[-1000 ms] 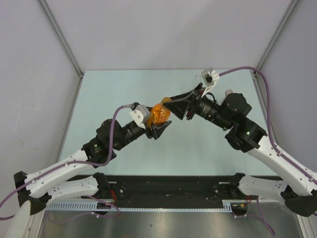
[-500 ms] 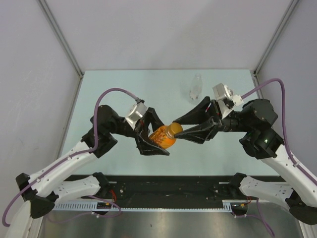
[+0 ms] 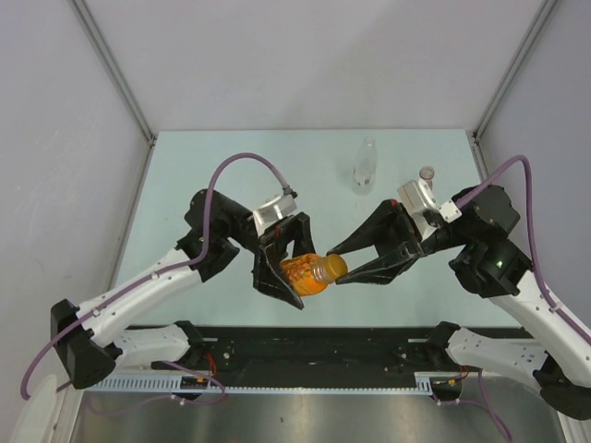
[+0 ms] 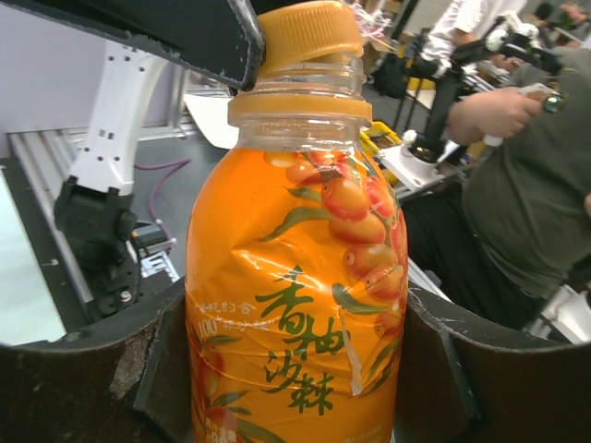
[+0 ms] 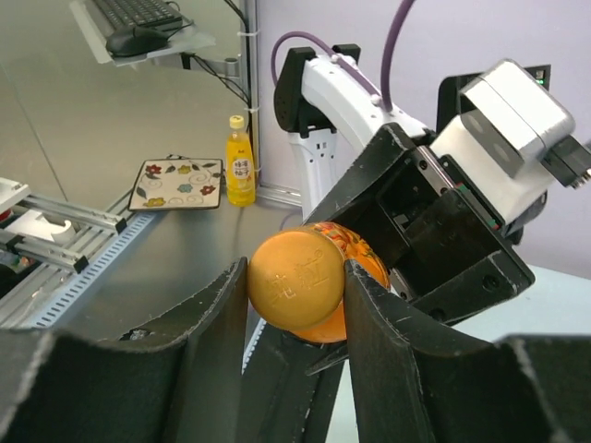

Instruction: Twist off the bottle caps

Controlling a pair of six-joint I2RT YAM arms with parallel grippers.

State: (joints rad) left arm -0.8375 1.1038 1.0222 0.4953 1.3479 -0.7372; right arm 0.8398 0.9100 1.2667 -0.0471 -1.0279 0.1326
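Bare tabletop lies outward of and below my right gripper, short of the clear bottle. I need to draw the cap off, tip it downward, lower it and release it there.
A squat orange bottle (image 3: 303, 273) is held on its side above the table's near middle, neck pointing right. My left gripper (image 3: 297, 268) is shut on its body; in the left wrist view the printed orange bottle (image 4: 295, 277) fills the gap between both fingers of the left gripper (image 4: 295, 369). My right gripper (image 3: 343, 265) is shut on the orange cap (image 3: 334, 267). In the right wrist view both fingers of the right gripper (image 5: 297, 273) press the sides of the round orange cap (image 5: 294, 281). The orange cap (image 4: 305, 32) still sits on the neck.
A clear bottle (image 3: 367, 164) stands on the pale green table (image 3: 212, 175) at the back right. A second bottle with a pale round cap (image 3: 427, 173) stands just right of it, near my right wrist. A black rail (image 3: 314, 337) runs along the near edge.
Both arms have carried the orange bottle from mid-table toward the near edge, still gripped at body and cap. The clear bottle at the back has come into view.
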